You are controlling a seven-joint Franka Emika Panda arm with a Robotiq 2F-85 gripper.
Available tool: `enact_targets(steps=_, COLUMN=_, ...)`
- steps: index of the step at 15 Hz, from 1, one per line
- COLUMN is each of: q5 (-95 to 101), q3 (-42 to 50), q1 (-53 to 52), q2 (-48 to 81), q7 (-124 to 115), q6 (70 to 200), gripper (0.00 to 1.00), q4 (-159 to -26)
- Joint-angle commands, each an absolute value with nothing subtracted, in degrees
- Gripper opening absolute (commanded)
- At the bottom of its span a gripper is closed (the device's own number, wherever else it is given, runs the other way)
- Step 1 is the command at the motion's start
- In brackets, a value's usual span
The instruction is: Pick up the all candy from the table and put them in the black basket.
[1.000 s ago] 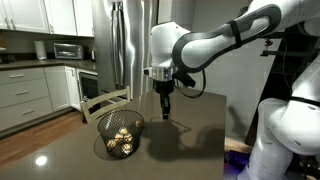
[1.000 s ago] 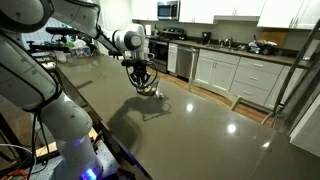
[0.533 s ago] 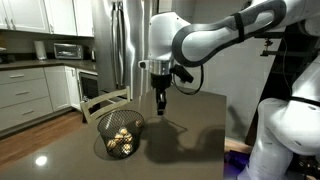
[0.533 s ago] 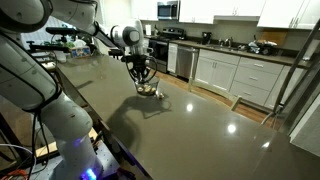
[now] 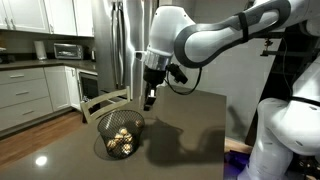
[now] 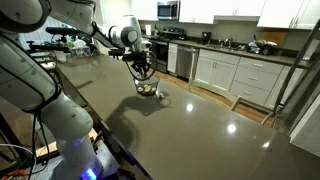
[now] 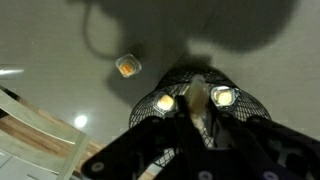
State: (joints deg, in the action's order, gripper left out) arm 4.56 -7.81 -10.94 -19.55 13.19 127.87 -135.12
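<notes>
The pale gold candy still hangs high near the black basket's rim, so my gripper should lower it and move it toward the middle of the basket's opening [image 5: 121, 123].
My gripper [image 5: 149, 100] hangs above the dark table [image 5: 190, 142], just right of and above the black basket [image 5: 120, 134], which holds several gold candies [image 5: 121, 141]. In the wrist view the gripper [image 7: 196, 108] is shut on a pale gold candy [image 7: 197, 90], beside and above the basket [image 7: 250, 108]; two candies [image 7: 222, 97] lie in the mesh below. One more candy [image 7: 127, 66] sits on the table [image 7: 60, 40] beside the basket. In an exterior view the gripper [image 6: 145, 72] is beside and above the basket [image 6: 148, 89], with the loose candy [image 6: 162, 98] beside it.
A steel fridge [image 5: 125, 45], an oven and white cabinets [image 5: 25, 95] stand beyond the table's far edge. My own white arm fills the right side. Kitchen counters [image 6: 245, 75] run behind the table in an exterior view.
The gripper has risen a little higher above the tabletop and swung toward the basket, carrying the candy; it now hangs beside and above the basket's rim. The jaws stayed shut.
</notes>
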Motion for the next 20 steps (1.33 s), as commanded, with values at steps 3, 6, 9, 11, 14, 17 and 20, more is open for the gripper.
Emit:
enact_targets(steps=3, q5=2.27, q3=-7.01, q1=-12.08, q2=-18.46, q7=14.67, q6=140.06, gripper=0.09, q4=-138.98)
enact_targets(steps=6, q5=1.63, q3=-7.05, q1=-12.75, q2=-17.22, q7=14.8, q6=143.96, gripper=0.09, q4=-139.79)
enact_targets(steps=9, q5=1.01, q3=-7.09, q1=-13.35, q2=-16.3, q7=15.27, q6=145.38, gripper=0.46, q4=-139.91)
enact_targets(steps=11, q5=1.06, q3=-7.05, q1=-13.36, q2=-16.01, q7=15.14, q6=145.48, gripper=0.57, q4=-139.88)
enact_targets(steps=14, q5=1.43, q3=-6.83, q1=-12.89, q2=-16.15, q7=14.77, q6=144.92, gripper=0.77, q4=-139.72)
enact_targets(steps=17, q5=1.9, q3=-6.47, q1=-12.48, q2=-16.39, q7=14.31, q6=144.67, gripper=0.96, q4=-139.59)
enact_targets(steps=20, q5=3.37, q3=-6.58, q1=-11.46, q2=-16.53, q7=12.57, q6=144.35, gripper=1.0, q4=-139.48)
